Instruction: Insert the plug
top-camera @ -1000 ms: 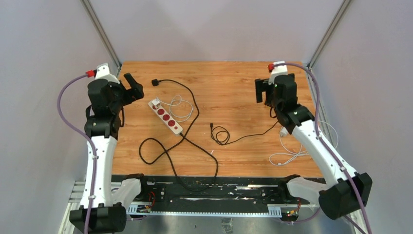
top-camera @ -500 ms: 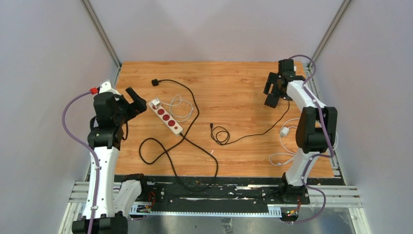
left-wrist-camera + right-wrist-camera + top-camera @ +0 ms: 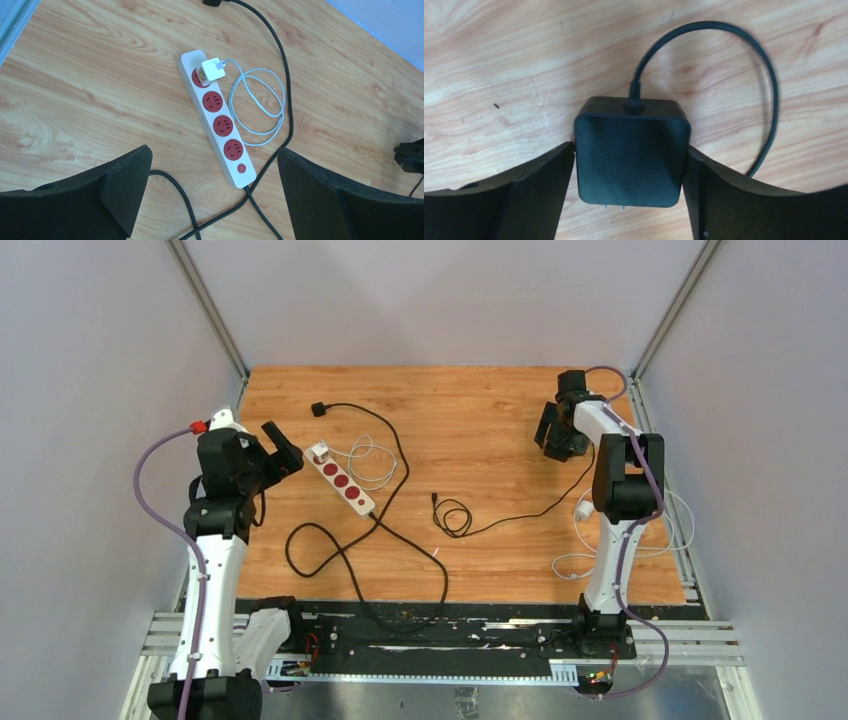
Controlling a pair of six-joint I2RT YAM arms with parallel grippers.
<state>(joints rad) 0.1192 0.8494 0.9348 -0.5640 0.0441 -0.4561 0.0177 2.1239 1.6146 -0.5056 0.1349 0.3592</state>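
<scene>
The left gripper swings toward the middle of the table next, then turns toward the black plug, since my right gripper straddles it far from the sockets.
A black square plug with two metal prongs lies on the wooden table at the far right, its black cable trailing to a small coil mid-table. My right gripper straddles it, one finger touching each side; in the top view the gripper hides the plug. The white power strip with red sockets lies at the left, also in the left wrist view. A white charger sits in its far socket; three sockets are free. My left gripper hovers open and empty left of the strip.
The strip's thick black cord loops across the near-left table, and its plug lies at the back. A thin white cable coils beside the strip. Another white charger and cable lie at the right edge.
My right arm swung to the far right of the table and lowered its gripper around the black plug. My left gripper dropped slightly toward the strip.
</scene>
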